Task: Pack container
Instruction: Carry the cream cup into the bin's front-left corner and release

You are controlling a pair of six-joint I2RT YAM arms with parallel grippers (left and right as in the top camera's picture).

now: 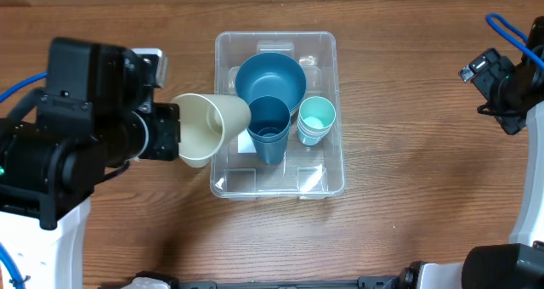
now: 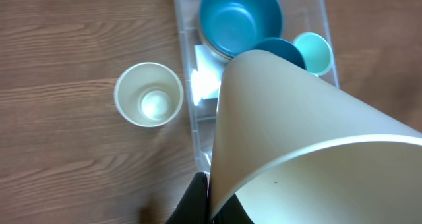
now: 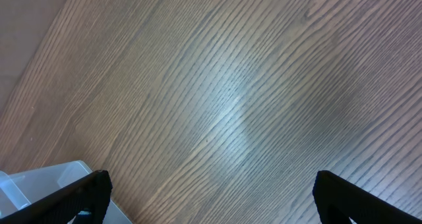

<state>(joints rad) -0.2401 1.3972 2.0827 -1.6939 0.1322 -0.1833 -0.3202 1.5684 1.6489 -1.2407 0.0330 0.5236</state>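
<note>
Next, my left gripper lowers its cup upright into the container's empty near corner (image 1: 235, 172) (image 2: 206, 133), below the gripper and to its right in the overhead view, and releases it.
The clear container (image 1: 310, 180) stands at the table's middle; it also shows in the left wrist view (image 2: 188, 118) and its corner in the right wrist view (image 3: 39, 181). Inside it are a blue bowl (image 1: 270, 78) (image 2: 241, 20), stacked dark blue cups (image 1: 270, 127) (image 2: 280, 53) and stacked teal cups (image 1: 317, 117) (image 2: 313, 51). My left gripper (image 1: 174, 132) (image 2: 217, 204) is shut on the rim of a cream cup (image 1: 208, 127) (image 2: 297, 118), held on its side over the container's left wall. My right gripper (image 1: 501, 85) (image 3: 211, 184) is open and empty, far right.
A second cream cup (image 2: 148, 95) stands upright on the wooden table just left of the container; in the overhead view the left arm hides it. Bare wood lies under the right gripper.
</note>
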